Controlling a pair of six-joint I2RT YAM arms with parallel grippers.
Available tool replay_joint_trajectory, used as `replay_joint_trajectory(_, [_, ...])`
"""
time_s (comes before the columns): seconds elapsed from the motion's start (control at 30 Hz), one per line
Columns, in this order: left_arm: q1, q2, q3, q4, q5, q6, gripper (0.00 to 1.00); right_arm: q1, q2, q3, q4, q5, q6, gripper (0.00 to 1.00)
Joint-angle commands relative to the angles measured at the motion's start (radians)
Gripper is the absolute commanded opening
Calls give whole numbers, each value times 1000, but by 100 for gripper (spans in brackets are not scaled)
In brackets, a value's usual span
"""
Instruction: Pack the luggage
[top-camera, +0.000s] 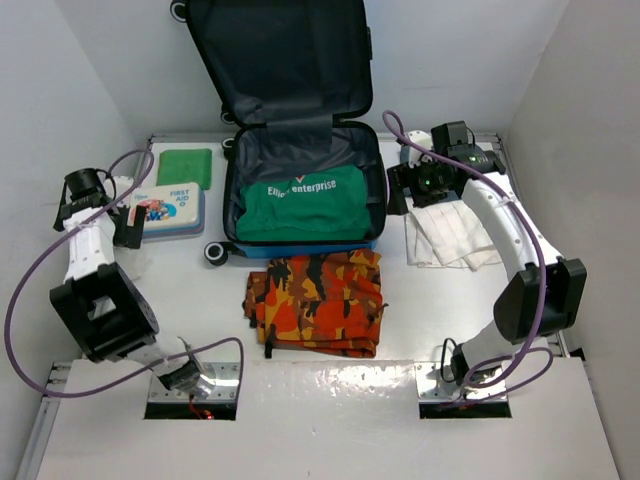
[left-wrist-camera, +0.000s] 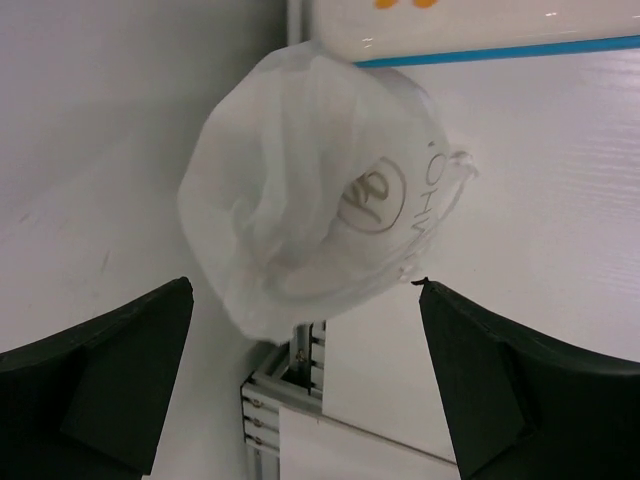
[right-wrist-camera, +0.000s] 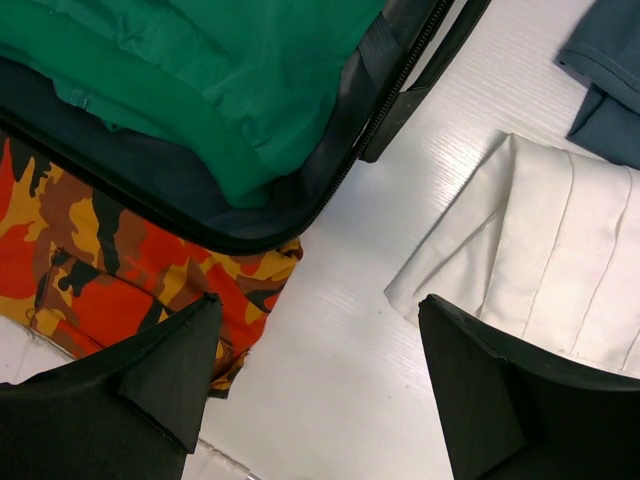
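I should next lower my left gripper's open fingers around the loose folds of the crumpled white bag and close, because the bag is below, between them in the wrist view.
The luggage lies open at the back middle of the table, its lid leaning on the wall. A folded green shirt fills the dark lining. My right gripper hovers open just off the case's right side. Its fingertips straddle bare table between an orange camouflage garment and a folded white cloth. At the far left my left gripper stands open beside the first-aid box. A crumpled white translucent bag lies just past its open fingers.
The camouflage garment is spread in front of the case. The white cloth lies right of it, with a blue-grey garment beyond. A folded green cloth sits at the back left. White walls close in on three sides.
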Motion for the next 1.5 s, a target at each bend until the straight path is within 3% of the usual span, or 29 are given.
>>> replay_joint_trajectory(0.0, [28, 57, 10, 72, 120, 100, 100, 3, 5, 3, 17, -13, 2, 79])
replay_joint_trajectory(0.2, [48, 171, -44, 82, 204, 131, 96, 8, 19, 14, 12, -4, 1, 79])
replay_joint_trajectory(0.47, [48, 153, -166, 82, 215, 150, 72, 3, 16, 21, -2, 4, -10, 79])
replay_joint_trajectory(0.6, [58, 114, -193, 82, 206, 150, 42, 3, 14, 24, 3, 1, -2, 79])
replay_joint_trajectory(0.63, [59, 85, -180, 64, 206, 150, 30, 3, 14, 27, 3, -1, -4, 79])
replay_joint_trajectory(0.73, [82, 28, -67, -18, 229, 150, 16, 3, 8, 31, -6, -4, -4, 78])
replay_joint_trajectory(0.8, [82, -15, 37, -89, 258, 150, 13, 5, 1, 31, -14, -10, -4, 78])
replay_joint_trajectory(0.9, [71, -3, 345, -259, 321, 110, 4, 5, -10, 23, -14, -16, 2, 78])
replay_joint_trajectory(0.93, [47, 10, 516, -337, 339, 87, 3, 6, -10, 21, -14, -21, 7, 78])
replay_joint_trajectory(1.03, [-32, 72, 780, -411, 385, 47, 3, -5, -9, 26, -11, -24, 9, 78])
replay_joint_trajectory(1.07, [-109, 86, 824, -422, 385, 13, 3, 0, -9, 29, -12, -22, 9, 78])
replay_joint_trajectory(1.13, [-199, 126, 883, -422, 385, -16, 3, -14, -1, 35, -12, -22, 9, 78])
replay_joint_trajectory(1.23, [-419, 192, 942, -361, 359, -97, 3, -38, 5, 41, -20, -24, 42, 78])
replay_joint_trajectory(1.47, [-739, 321, 932, -185, 293, -119, 0, -103, 7, 17, -23, -22, 51, 78])
